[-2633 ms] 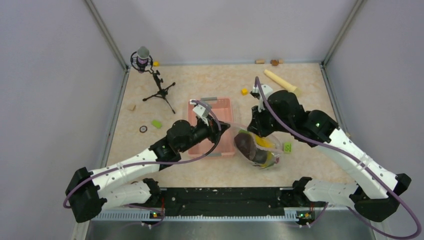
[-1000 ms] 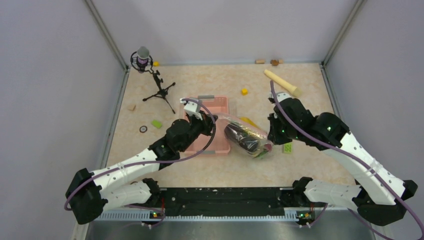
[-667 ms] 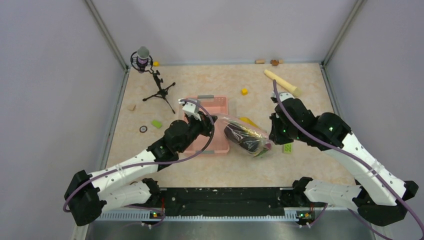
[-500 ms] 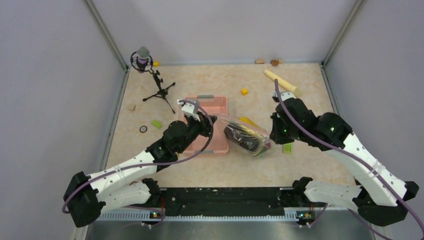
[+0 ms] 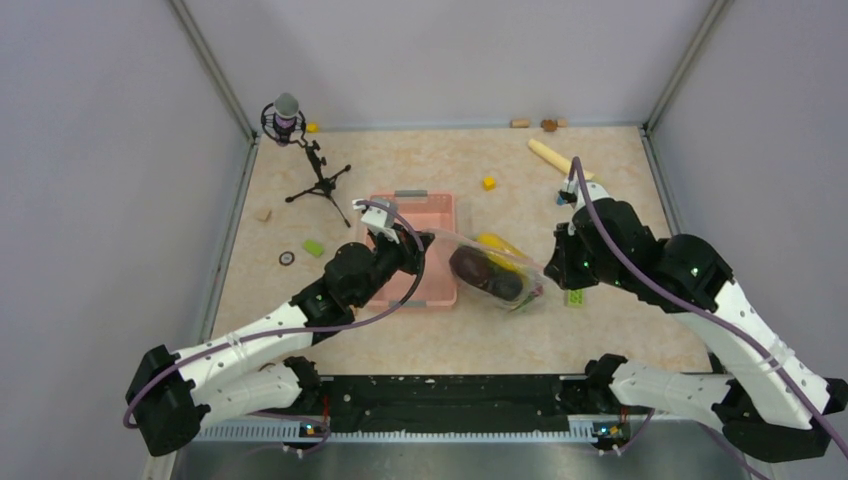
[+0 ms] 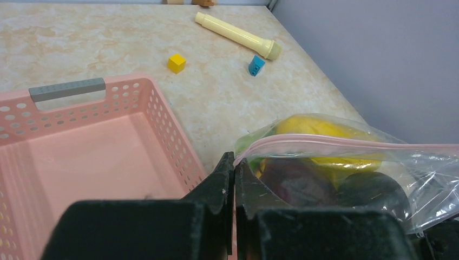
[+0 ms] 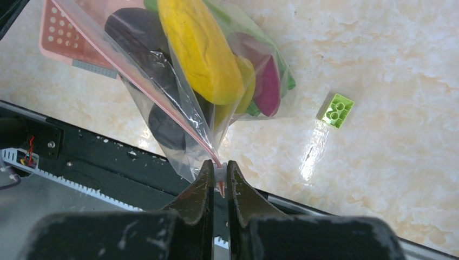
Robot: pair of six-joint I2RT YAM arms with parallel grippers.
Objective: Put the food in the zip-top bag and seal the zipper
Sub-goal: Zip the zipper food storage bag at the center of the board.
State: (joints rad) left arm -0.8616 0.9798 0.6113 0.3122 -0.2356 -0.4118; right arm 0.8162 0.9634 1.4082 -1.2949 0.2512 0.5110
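The white tab goes outward and down in my right gripper to the open tabletop by the blue block (image 5: 619,189) next, and is released there.
The clear zip-top bag (image 5: 497,272) hangs stretched between my two grippers, just right of the pink basket. Through the plastic I see the food: a yellow fruit (image 7: 197,51), dark pieces (image 7: 135,35), a magenta piece (image 7: 268,84) and some green. My left gripper (image 6: 234,160) is shut on the left end of the pinkish zipper (image 6: 335,142). My right gripper (image 7: 218,165) is shut on the zipper's other end, with a small white tab between its fingertips. In the top view the left gripper (image 5: 426,240) and the right gripper (image 5: 551,272) flank the bag.
The pink basket (image 5: 400,215) sits under my left wrist. A green block (image 5: 575,296) lies beside the bag, under my right arm. Farther back are a pale yellow microphone (image 5: 550,155), a yellow block (image 5: 489,183) and a microphone tripod (image 5: 305,160). A blue block (image 6: 256,65) lies near the microphone.
My right gripper has moved to the right along the zipper, and the bag now lies longer and tauter between the grippers. The left gripper has moved a little to the left.
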